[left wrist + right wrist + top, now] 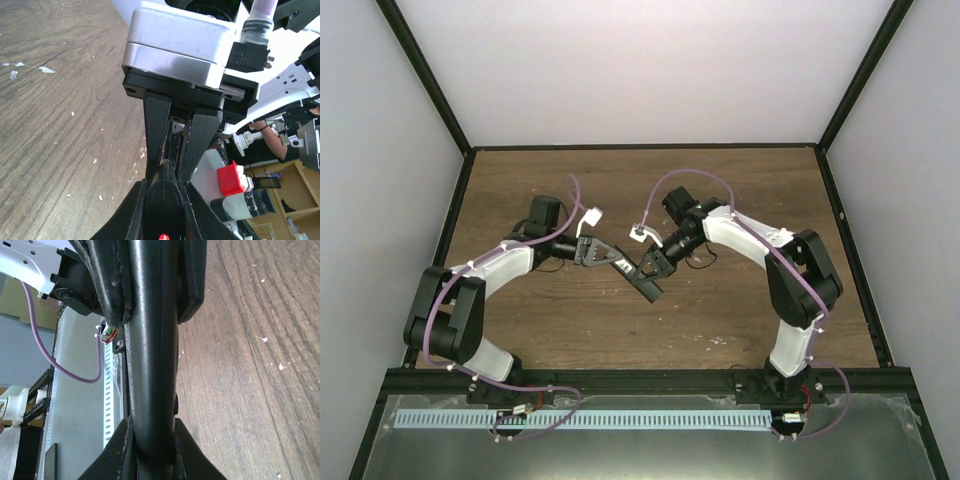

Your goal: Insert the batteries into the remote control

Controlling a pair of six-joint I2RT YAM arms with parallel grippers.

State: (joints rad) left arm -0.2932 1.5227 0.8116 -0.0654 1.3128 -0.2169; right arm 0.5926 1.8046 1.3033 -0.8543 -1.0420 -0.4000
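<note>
The right gripper will move the remote control (648, 283) to the right in the top view and down onto the bare wood to let it go, because that part of the wood is empty.
The remote control (648, 283) is a slim black bar held above the wooden table (740, 190) between both grippers at the middle. My left gripper (623, 263) is shut on one end of it. In the left wrist view the remote (167, 205) sits between my fingers (131, 210) and shows a small red light. My right gripper (654, 264) is shut on it from the other side. In the right wrist view the bar (152, 355) runs from my fingers (116, 450) up to the left gripper's fingers (112, 280). The batteries are out of view.
White specks (45, 69) dot the wood. A black frame (450, 225) edges the table. A metal trough with a white perforated strip (620, 419) lies at the near edge. A red block (231, 179) stands beyond the table.
</note>
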